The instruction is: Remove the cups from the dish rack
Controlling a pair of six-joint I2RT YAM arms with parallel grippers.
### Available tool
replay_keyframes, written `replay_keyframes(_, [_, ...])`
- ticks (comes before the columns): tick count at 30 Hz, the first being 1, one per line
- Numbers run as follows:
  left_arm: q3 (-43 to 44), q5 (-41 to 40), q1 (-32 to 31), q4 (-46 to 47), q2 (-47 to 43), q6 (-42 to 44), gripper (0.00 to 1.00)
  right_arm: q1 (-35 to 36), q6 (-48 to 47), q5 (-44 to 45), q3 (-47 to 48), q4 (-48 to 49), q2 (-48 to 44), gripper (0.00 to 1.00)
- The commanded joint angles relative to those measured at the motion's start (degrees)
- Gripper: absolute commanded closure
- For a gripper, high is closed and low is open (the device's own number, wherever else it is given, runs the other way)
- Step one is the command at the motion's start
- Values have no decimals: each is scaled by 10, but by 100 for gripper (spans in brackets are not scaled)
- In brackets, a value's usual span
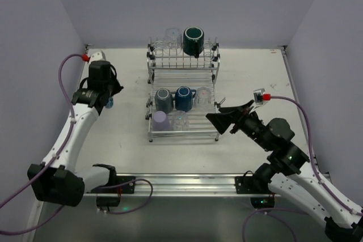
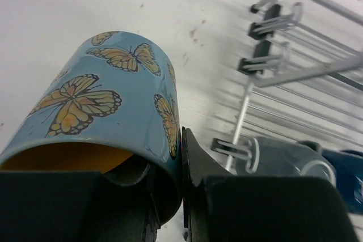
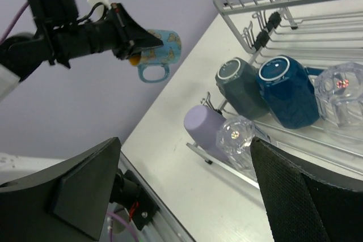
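Note:
The bare tabletop beside the rack is clear of cups, so my left gripper will lower the butterfly mug onto it and let go there.
My left gripper is shut on the wall of a light blue butterfly mug with an orange inside, one finger inside and one outside. It holds the mug above the table, left of the dish rack; the mug also shows in the right wrist view. My right gripper is open and empty beside the rack's front right corner. On the lower tray lie a purple cup, a clear tumbler, a grey-teal mug, a dark blue mug and a clear glass. A teal mug sits on the rear tier.
Clear glasses stand on the rear tier beside the teal mug. Grey walls close the table on three sides. A metal rail runs along the near edge between the arm bases.

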Motion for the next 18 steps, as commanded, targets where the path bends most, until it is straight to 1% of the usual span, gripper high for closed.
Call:
replay_keyframes(1, [10,14,36,106,64,16,100,-1,-29,-16,0,-61,-12,1])
replay_keyframes(3, [23,18,51,125,103,15,100,-1,-23,-4,-7,-78,-24,1])
replay_keyframes(4, [30,17,56,126,143,16,100,-1,-22,-1,-10,-81,-28,1])
replay_keyframes(10, [110,8,101,108,288,35,100,0,-30,7,-22,-99,-60,1])
replay_keyframes(14, [156,17,111,86,343,45,100,-1,-29,2,-20,-104,-57,1])
replay_keyframes(15, [161,21,127,83,360,46,100,0,-28,-2,-21,-99,-53,1])
replay_keyframes(18, [193,35,137,64,395,60,100,-1,-24,-33,-19,-84,-27,1])
